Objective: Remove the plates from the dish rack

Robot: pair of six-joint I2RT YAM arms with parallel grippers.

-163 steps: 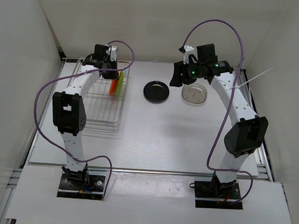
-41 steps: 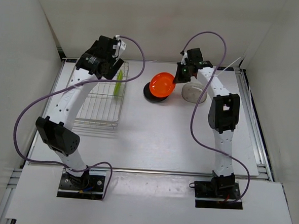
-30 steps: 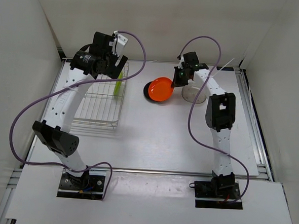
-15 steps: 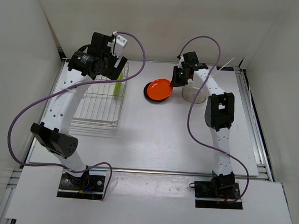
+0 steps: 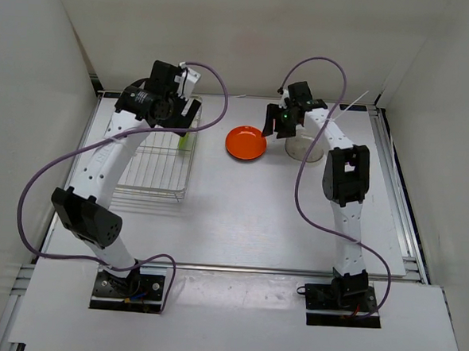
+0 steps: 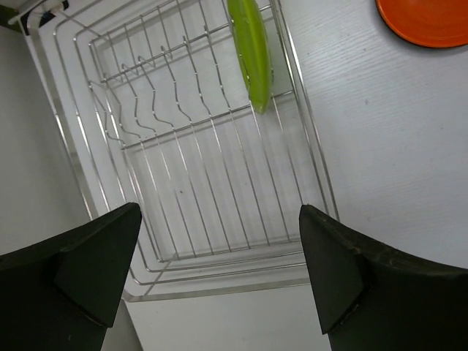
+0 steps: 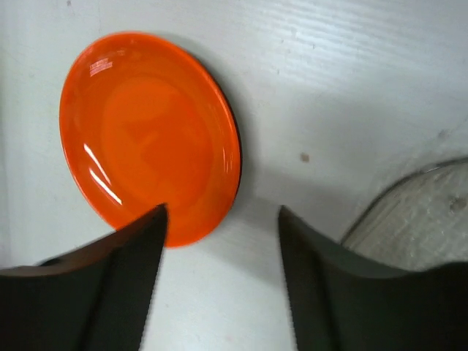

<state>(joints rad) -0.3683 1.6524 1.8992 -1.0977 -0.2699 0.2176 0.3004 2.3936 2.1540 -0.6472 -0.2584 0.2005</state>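
The lime green plate is standing on edge in the rack [image 5: 149,170], so my left gripper will turn and go down over the lime green plate's upper rim [image 5: 183,140] to close across it.
The orange-red plate [image 5: 245,142] [image 7: 150,135] lies flat on the black plate, of which only a thin dark rim [image 7: 238,157] shows. My right gripper [image 5: 273,124] [image 7: 219,248] hovers open just right of it, nothing between its fingers. The clear plate [image 5: 305,149] [image 7: 424,219] rests on the table to the right. In the dish rack [image 5: 149,170] [image 6: 190,168] the lime green plate [image 5: 183,138] [image 6: 251,51] stands on edge at the far right side. My left gripper [image 5: 174,114] [image 6: 219,270] hangs wide open above the rack, holding nothing.
White walls close in the table on the left, back and right. Purple cables loop from both arms above the table. The rack sits near the left wall.
The right gripper lowered the tilted orange-red plate flat onto the black plate and let go, its jaws opening. The left gripper rose and opened wide over the rack's far end.
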